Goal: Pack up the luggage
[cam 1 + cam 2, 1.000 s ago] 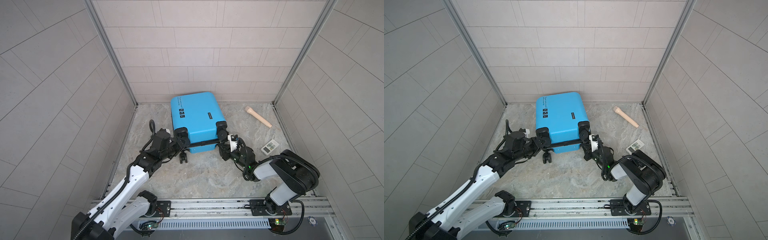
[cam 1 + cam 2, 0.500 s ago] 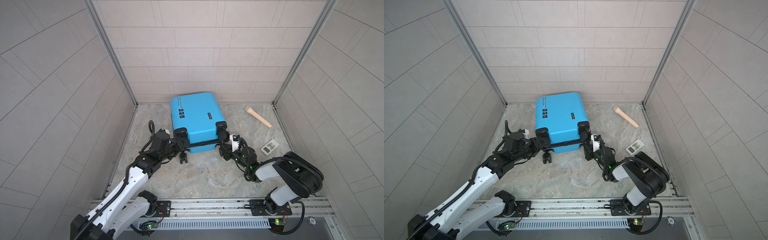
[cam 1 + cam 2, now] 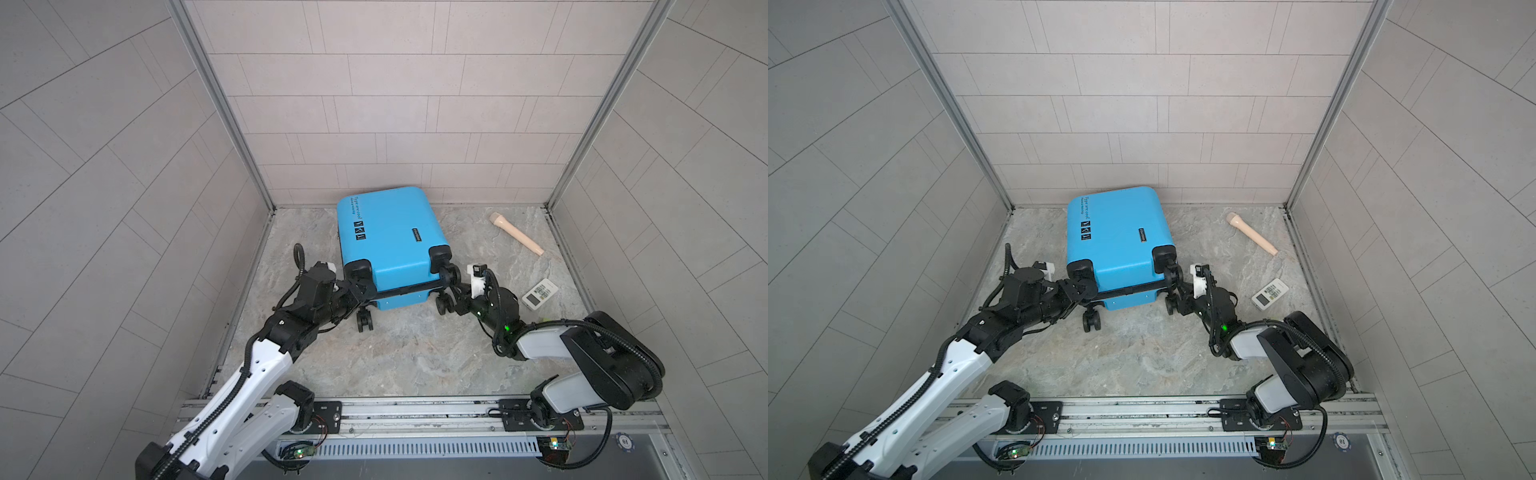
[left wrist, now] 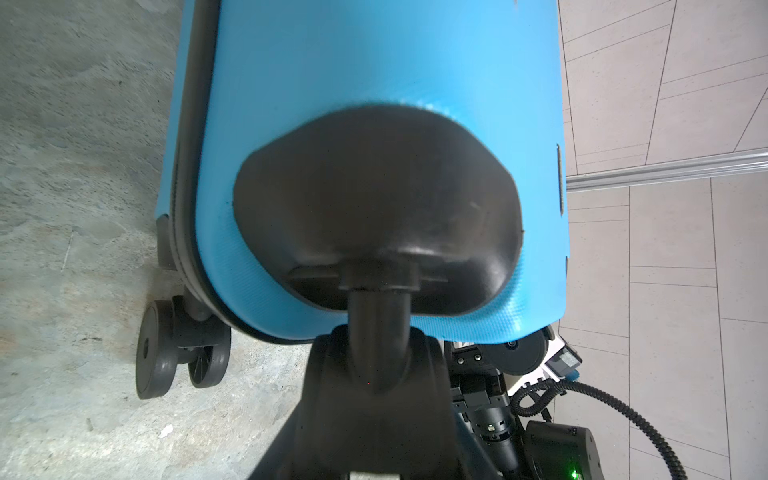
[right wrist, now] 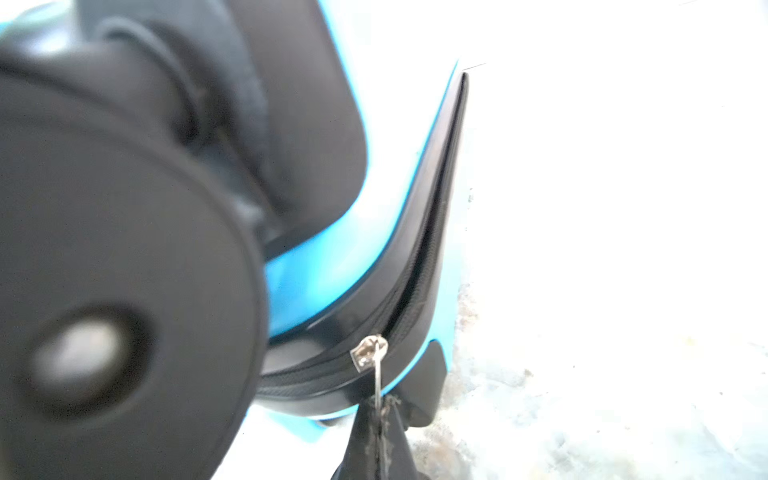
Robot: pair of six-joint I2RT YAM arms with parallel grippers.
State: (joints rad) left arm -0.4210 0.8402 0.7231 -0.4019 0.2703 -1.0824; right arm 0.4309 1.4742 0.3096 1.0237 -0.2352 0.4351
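The left gripper shifts the closed luggage slightly to the left next, by the black wheel mount (image 4: 380,328) at its corner, and then opens to release the mount.
The bright-blue luggage (image 3: 390,232) (image 3: 1121,232) lies flat near the back wall, its black wheels toward me. My left gripper (image 3: 360,286) (image 3: 1084,286) is at the near left corner, shut on the black stem of the upper wheel. In the left wrist view that stem runs down between the jaws of the left gripper (image 4: 376,361) below the blue shell (image 4: 374,62). My right gripper (image 3: 455,293) (image 3: 1179,297) is at the near right corner. In the right wrist view the right gripper (image 5: 376,409) is shut on the thin metal zipper pull (image 5: 377,374), beside a blurred wheel (image 5: 104,270).
A beige microphone-shaped object (image 3: 515,232) (image 3: 1252,233) lies at the back right and a white remote (image 3: 539,294) (image 3: 1270,294) sits just right of my right wrist. Tiled walls close in on three sides. The metal rail (image 3: 415,411) runs along the front.
My right gripper has shifted a little to the right along the near edge with the zipper pull. The left arm and the luggage have shifted slightly to the left and toward the front.
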